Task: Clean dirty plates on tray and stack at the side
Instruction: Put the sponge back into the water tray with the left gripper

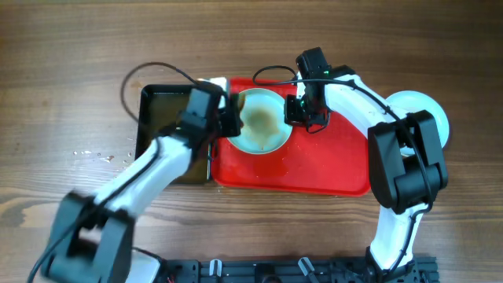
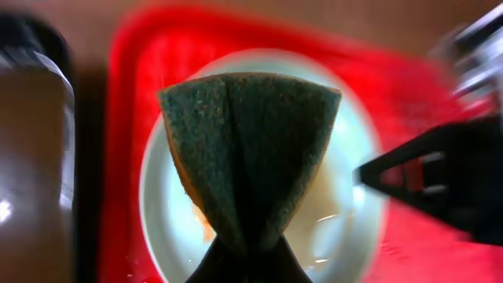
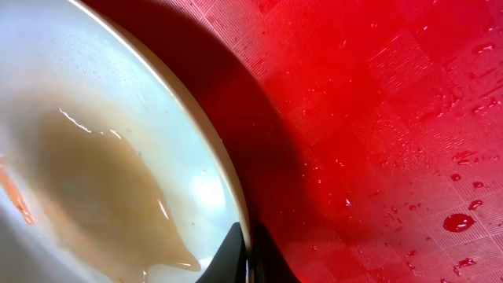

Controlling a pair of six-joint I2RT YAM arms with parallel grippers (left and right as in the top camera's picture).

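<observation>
My left gripper swings away from the plate next and brings the folded green sponge down into the black basin point(image 1: 170, 126) point(image 2: 30, 161), since it stands open beside the tray.
A pale plate point(image 1: 263, 119) holding brownish watery sauce sits on the left part of the red tray point(image 1: 322, 169). My left gripper point(image 1: 229, 119) is shut on a folded green sponge point(image 2: 247, 149), held over the plate point(image 2: 346, 157) in the left wrist view. My right gripper point(image 1: 301, 110) is shut on the plate's right rim. The right wrist view shows its fingers point(image 3: 247, 253) pinching the rim of the plate point(image 3: 118, 102) above the tray point(image 3: 377, 118). Another pale plate point(image 1: 431, 106) lies on the table right of the tray, partly hidden by my right arm.
A black basin point(image 1: 161, 118) stands against the tray's left edge and also shows in the left wrist view point(image 2: 31, 157). Water drops lie on the tray point(image 3: 458, 222) and on the wooden table at the left point(image 1: 98, 156).
</observation>
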